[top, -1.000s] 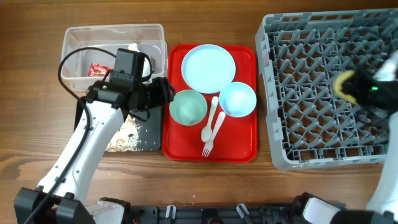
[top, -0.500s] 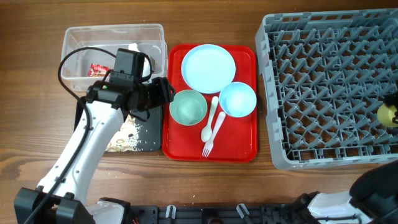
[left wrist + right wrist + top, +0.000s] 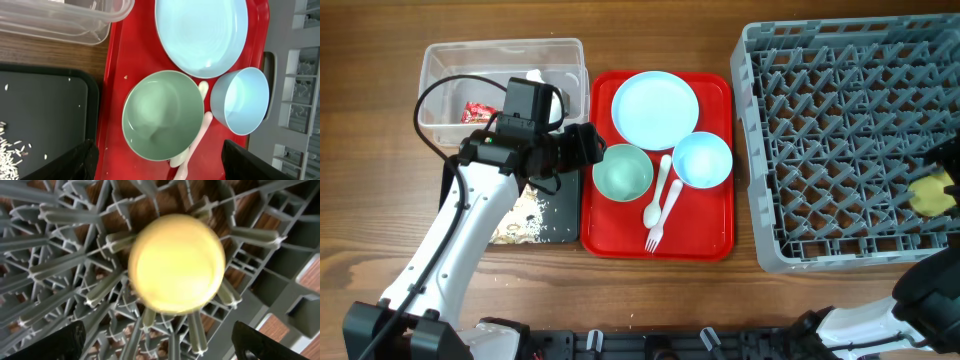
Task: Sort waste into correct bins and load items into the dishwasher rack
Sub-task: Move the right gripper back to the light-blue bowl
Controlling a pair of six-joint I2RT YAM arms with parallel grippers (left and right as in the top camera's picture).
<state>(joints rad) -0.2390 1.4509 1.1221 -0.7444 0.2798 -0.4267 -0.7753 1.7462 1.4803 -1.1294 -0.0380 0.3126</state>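
I should next move my right gripper to the left in the overhead view, then down onto the light blue bowl's rack-side rim (image 3: 730,161), because that rim faces the gripper.
The pale green bowl (image 3: 622,172) (image 3: 162,115), light blue plate (image 3: 655,108) (image 3: 201,35), light blue bowl (image 3: 702,160) (image 3: 240,100), white spoon (image 3: 656,192) and fork (image 3: 666,214) lie on the red serving tray. My left gripper (image 3: 586,146) (image 3: 160,170) is open, just left of the green bowl and above it. The yellow cup (image 3: 932,192) (image 3: 175,262) sits mouth-down on the pegs at the right edge of the grey rack (image 3: 840,130) (image 3: 60,265). My right gripper (image 3: 160,342) is open above it, its fingers clear of the cup.
The clear tub (image 3: 450,60) (image 3: 60,20) at the back left holds the red wrapper (image 3: 478,112) and the white tissue (image 3: 533,77). The black tray (image 3: 565,205) (image 3: 45,115) in front of it holds white rice grains (image 3: 520,215). The red serving tray (image 3: 710,235) (image 3: 112,75) lies between the bins and the rack.
The yellow cup went from the rack's upper middle to its right edge with my right gripper. My left gripper stayed where it was.
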